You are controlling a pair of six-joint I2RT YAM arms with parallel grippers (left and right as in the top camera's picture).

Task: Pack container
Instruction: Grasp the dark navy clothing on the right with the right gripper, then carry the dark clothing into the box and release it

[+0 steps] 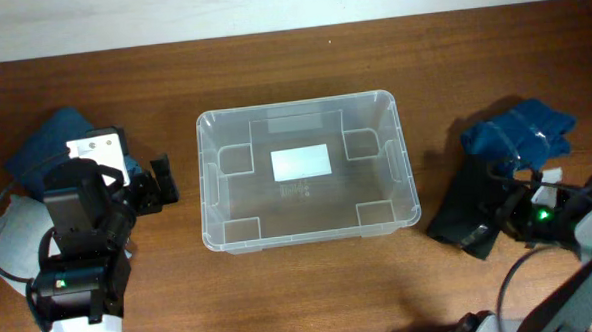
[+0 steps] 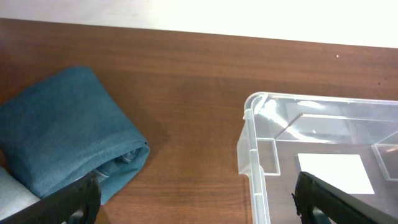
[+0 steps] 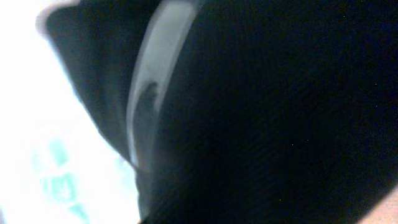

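Note:
The right gripper next needs to lift, move across and lower to let go on the container's base beside the label, because that spot is to the gripper's left in the overhead view.
The clear plastic container stands empty in the middle of the table, with a white label on its base. Its left corner shows in the left wrist view. My left gripper is open and empty just left of the container, its fingers wide apart over bare wood. My right gripper holds a black folded cloth up off the table. Dark fabric fills the right wrist view and hides the jaws.
A teal folded cloth lies at the far left, also in the left wrist view, with a pale item beside it. A blue crumpled cloth lies behind the black one at the right.

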